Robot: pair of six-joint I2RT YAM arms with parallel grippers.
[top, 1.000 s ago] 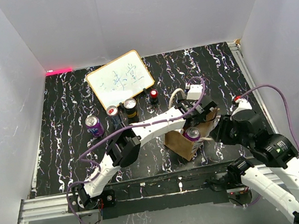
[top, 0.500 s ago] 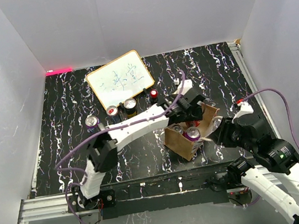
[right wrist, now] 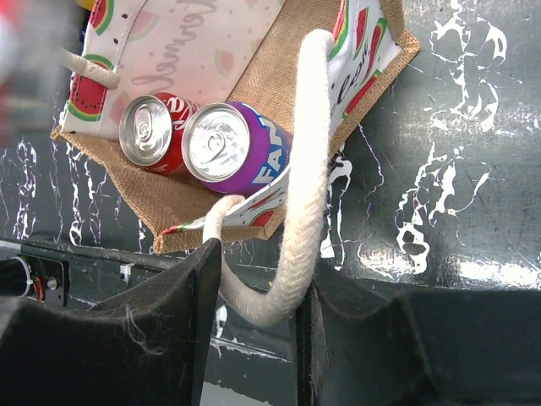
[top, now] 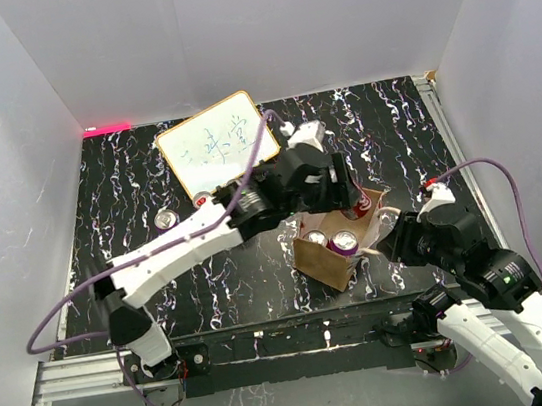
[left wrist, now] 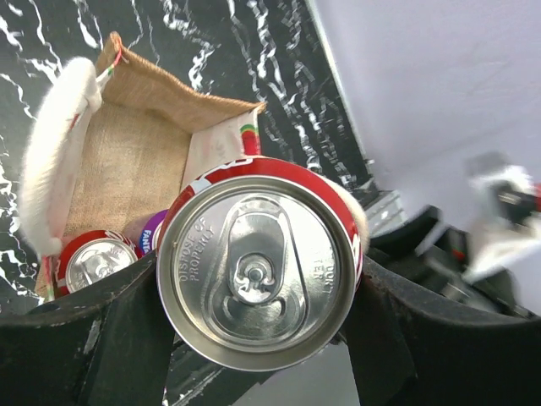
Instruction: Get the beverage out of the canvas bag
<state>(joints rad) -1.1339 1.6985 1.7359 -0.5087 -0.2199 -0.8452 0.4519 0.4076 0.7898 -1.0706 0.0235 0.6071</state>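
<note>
Bare tabletop is below my left gripper and to its left in the top view, so the gripper should swing off the bag (top: 317, 260) and down to release the red can.
The brown canvas bag (top: 317, 260) stands open near the table's front, its pale watermelon-print inside showing in the right wrist view (right wrist: 177, 51). My left gripper (top: 349, 195) is shut on a red beverage can (left wrist: 262, 271) and holds it above the bag's far right corner (top: 364, 208). A second red can (right wrist: 145, 128) and a purple Fanta can (right wrist: 221, 144) sit inside the bag. My right gripper (right wrist: 258, 296) is shut on the bag's white cord handle (right wrist: 308, 152) at its right side (top: 389, 240).
A whiteboard (top: 217, 145) leans at the back. A loose can (top: 165, 219) stands left of the bag; others near it are mostly hidden by my left arm. White walls enclose the table. A metal rail (top: 83, 371) runs along the front edge.
My left gripper has closed on a red can and raised it out of the bag, the arm lifting up and back. The right gripper has held the handle throughout.
</note>
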